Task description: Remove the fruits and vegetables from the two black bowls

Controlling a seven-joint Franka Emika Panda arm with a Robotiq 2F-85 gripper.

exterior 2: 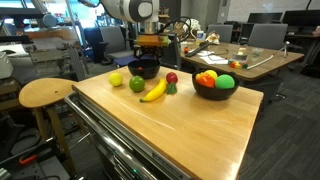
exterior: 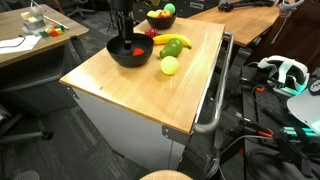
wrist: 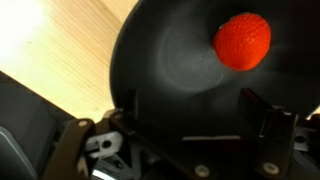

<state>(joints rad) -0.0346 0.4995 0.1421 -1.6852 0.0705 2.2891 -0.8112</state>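
The small red piece [exterior: 138,51] [wrist: 242,41] lies above center and off to the right in the wrist view. My gripper goes down that way next and closes around it.
One black bowl [exterior: 130,52] [exterior 2: 143,68] [wrist: 170,70] sits under my gripper [exterior: 123,33] [exterior 2: 148,48] [wrist: 192,108]. A small red piece [wrist: 243,42] [exterior: 137,51] lies inside it. The gripper hangs open just above this bowl, with nothing between its fingers [wrist: 262,112]. The second black bowl [exterior: 160,20] [exterior 2: 214,92] holds a bright green round piece [exterior 2: 226,81] and orange and red pieces [exterior 2: 206,78]. On the wood between the bowls lie a yellow banana [exterior: 165,40] [exterior 2: 153,91], a green pear-shaped piece [exterior: 175,48] [exterior 2: 137,84], a yellow-green ball [exterior: 170,66] [exterior 2: 116,79] and a red piece [exterior 2: 171,77].
The wooden table top [exterior: 140,90] [exterior 2: 190,130] stands on a metal cart with a handle rail [exterior: 212,100]. A round wooden stool [exterior 2: 45,93] stands beside it. Desks with clutter [exterior: 30,35] [exterior 2: 240,55] stand around.
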